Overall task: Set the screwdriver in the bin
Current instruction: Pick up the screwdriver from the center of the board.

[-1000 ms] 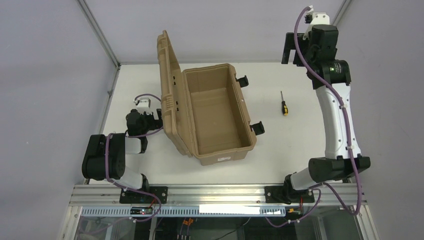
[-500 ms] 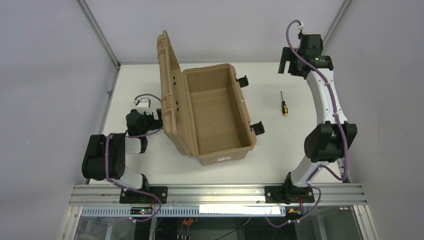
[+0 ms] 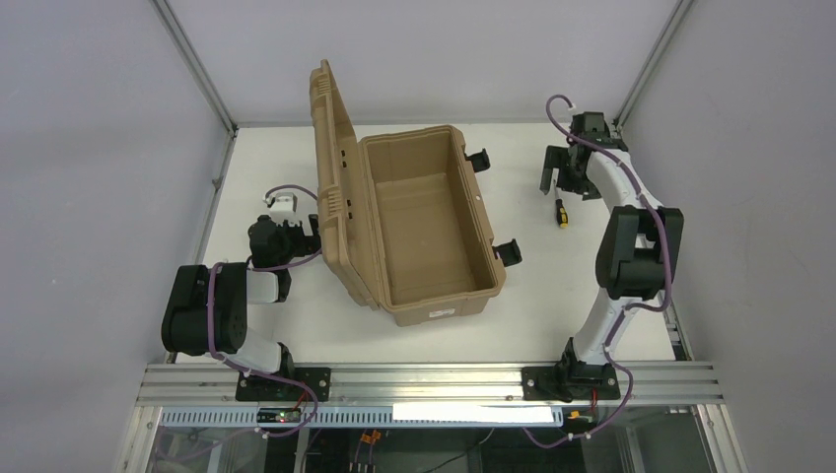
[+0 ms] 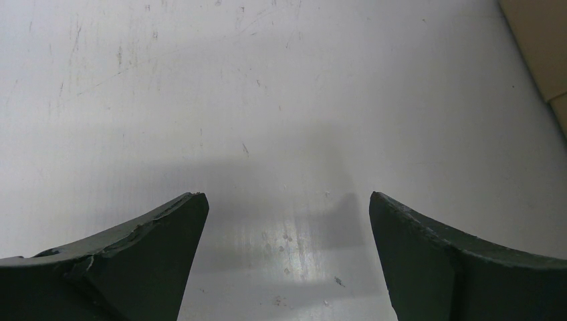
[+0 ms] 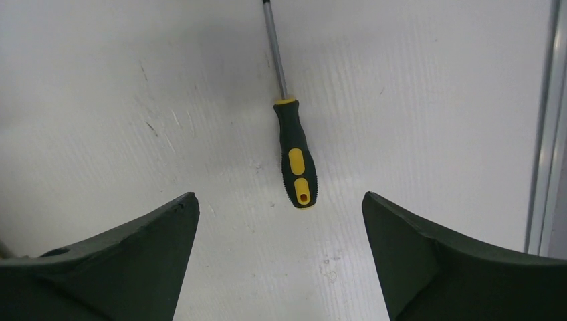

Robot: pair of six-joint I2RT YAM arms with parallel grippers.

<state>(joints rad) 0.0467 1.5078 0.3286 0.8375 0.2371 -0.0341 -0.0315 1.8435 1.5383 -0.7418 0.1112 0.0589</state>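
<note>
The screwdriver's handle points lengthwise between the open fingers of my right gripper. I need to move that gripper down onto the yellow-marked end of the screwdriver's handle [image 3: 562, 216] [image 5: 300, 179] and close it.
The screwdriver [image 3: 562, 214] lies on the white table right of the bin, its black and yellow handle toward the near side. In the right wrist view the screwdriver [image 5: 296, 162] lies just ahead of and between the fingers, shaft pointing away. My right gripper [image 3: 555, 185] is open and empty, low over the shaft end; it shows open in the right wrist view [image 5: 279, 197]. The tan bin [image 3: 444, 307] stands open in the middle, its lid [image 3: 335, 187] raised on the left. My left gripper [image 3: 299, 234] is open and empty beside the lid, over bare table [image 4: 288, 194].
Black latches [image 3: 508, 252] stick out of the bin's right side. A metal frame rail [image 5: 545, 127] runs close to the right of the screwdriver. A corner of the bin [image 4: 541, 40] shows in the left wrist view.
My right arm has folded down from high at the back right, bringing the open gripper low over the screwdriver. The left arm, bin and screwdriver have not moved.
</note>
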